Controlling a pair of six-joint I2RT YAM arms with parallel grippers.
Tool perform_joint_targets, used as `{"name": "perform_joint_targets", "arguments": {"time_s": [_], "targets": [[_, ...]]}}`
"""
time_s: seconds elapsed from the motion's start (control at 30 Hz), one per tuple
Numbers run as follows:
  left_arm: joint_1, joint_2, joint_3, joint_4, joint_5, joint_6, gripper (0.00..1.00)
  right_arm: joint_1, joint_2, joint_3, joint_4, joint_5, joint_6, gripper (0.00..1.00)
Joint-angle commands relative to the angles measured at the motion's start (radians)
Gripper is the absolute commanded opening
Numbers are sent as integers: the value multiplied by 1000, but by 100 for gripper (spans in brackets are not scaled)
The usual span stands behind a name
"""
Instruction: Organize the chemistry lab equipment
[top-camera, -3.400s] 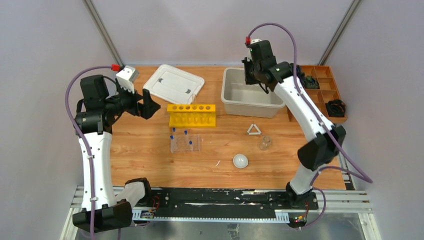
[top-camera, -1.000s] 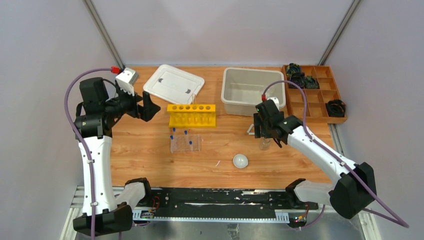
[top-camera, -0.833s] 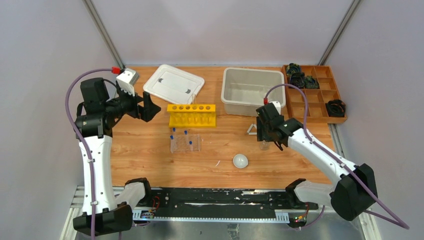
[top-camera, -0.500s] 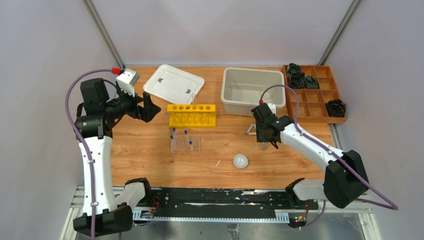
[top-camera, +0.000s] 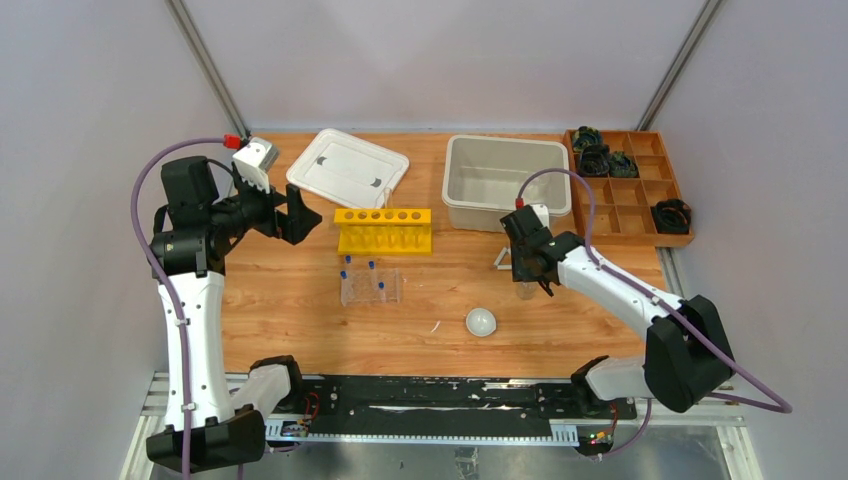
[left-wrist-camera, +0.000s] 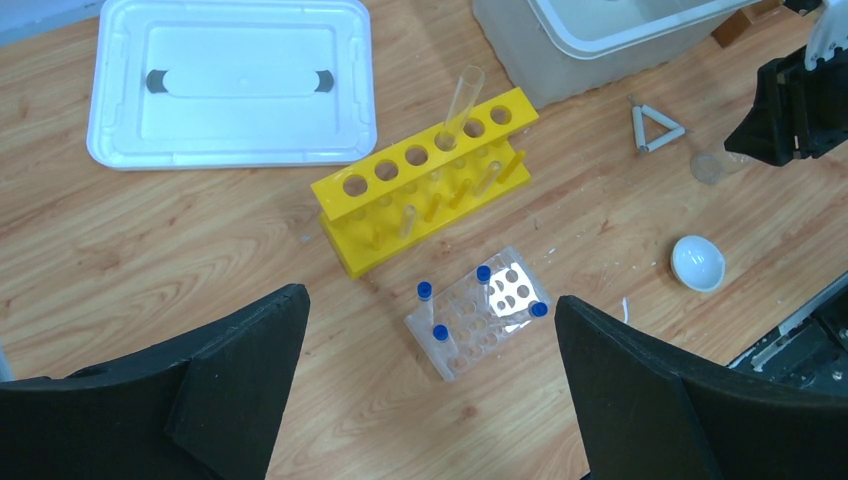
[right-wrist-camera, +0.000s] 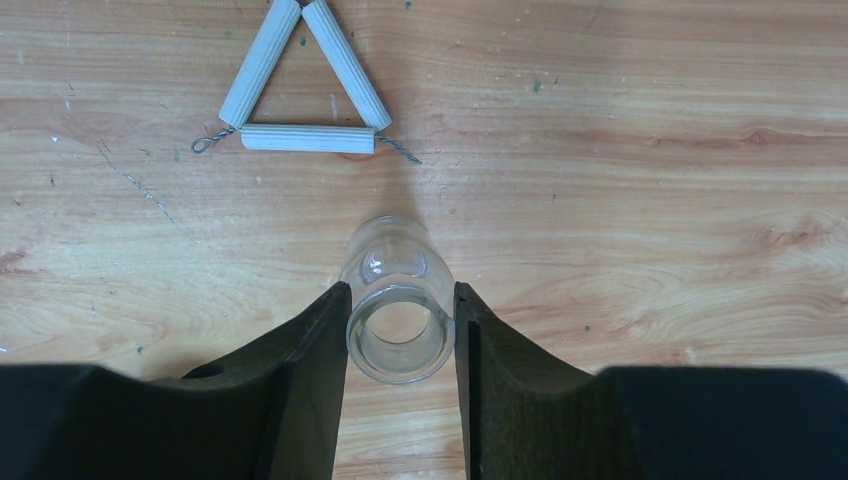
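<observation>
I need to raise my right gripper outward next so it clears the bin's near side, then lower it inside and release the vessel (top-camera: 526, 291), because the bin's end by the white lid lies outward.
My right gripper (right-wrist-camera: 400, 290) is low over the table, shut on a small clear glass vessel (right-wrist-camera: 400, 322), one finger against each side of it. In the top view the vessel (top-camera: 526, 291) shows just below that gripper (top-camera: 527, 278). The white triangle (right-wrist-camera: 308, 139) lies just beyond the vessel. The white round dish (top-camera: 481, 321) lies nearer the front. The yellow rack (top-camera: 385, 231) holds a clear tube (left-wrist-camera: 462, 95). The clear rack (top-camera: 371, 286) holds blue-capped tubes (left-wrist-camera: 424, 290). My left gripper (top-camera: 290, 210) is open and empty, high over the left of the table.
A white lid (top-camera: 348, 168) lies at the back left. A grey-white bin (top-camera: 495, 212) stands at the back, behind the right gripper. A brown wooden compartment tray (top-camera: 630, 190) with black parts sits at the back right.
My right arm has swung from over the bin down to the table and settled with its fingers around the glass vessel. The left arm has not moved.
</observation>
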Motion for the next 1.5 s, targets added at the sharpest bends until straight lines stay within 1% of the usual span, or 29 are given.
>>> {"name": "perform_joint_targets", "arguments": {"time_s": [0.0,0.07,0.1,0.2,0.33,0.47,0.6,0.93,1.0,1.2,1.33,1.47], "targets": [[2,-1,3,10,9,8,100,0,-9,-16,-7,-16,-8,15],[2,1,3,10,10,9,100,0,-34,4,-27,-35,-10,1],[3,2,4,9,11,8,100,0,-49,19,-48,-47,-12,0],[3,6,8,10,14,8,100,2,-99,85,-105,-85,-25,0],[3,9,12,10,15,9,100,2,-154,218,-151,-140,-62,0],[3,6,12,10,11,10,100,1,-143,386,-160,-177,-82,0],[3,0,9,10,11,9,100,-1,-13,591,-166,-158,-124,0],[3,-6,-11,10,19,3,100,-24,510,1079,-137,-7,-257,0],[3,-6,-16,10,22,3,100,-30,598,1148,-124,2,-276,0],[4,-2,-28,10,26,22,100,-37,796,1257,-22,16,-332,0],[3,6,-23,10,26,33,100,-45,914,1330,-1,11,-349,0],[3,20,-23,10,27,42,100,-47,991,1342,54,27,-375,0]]}}
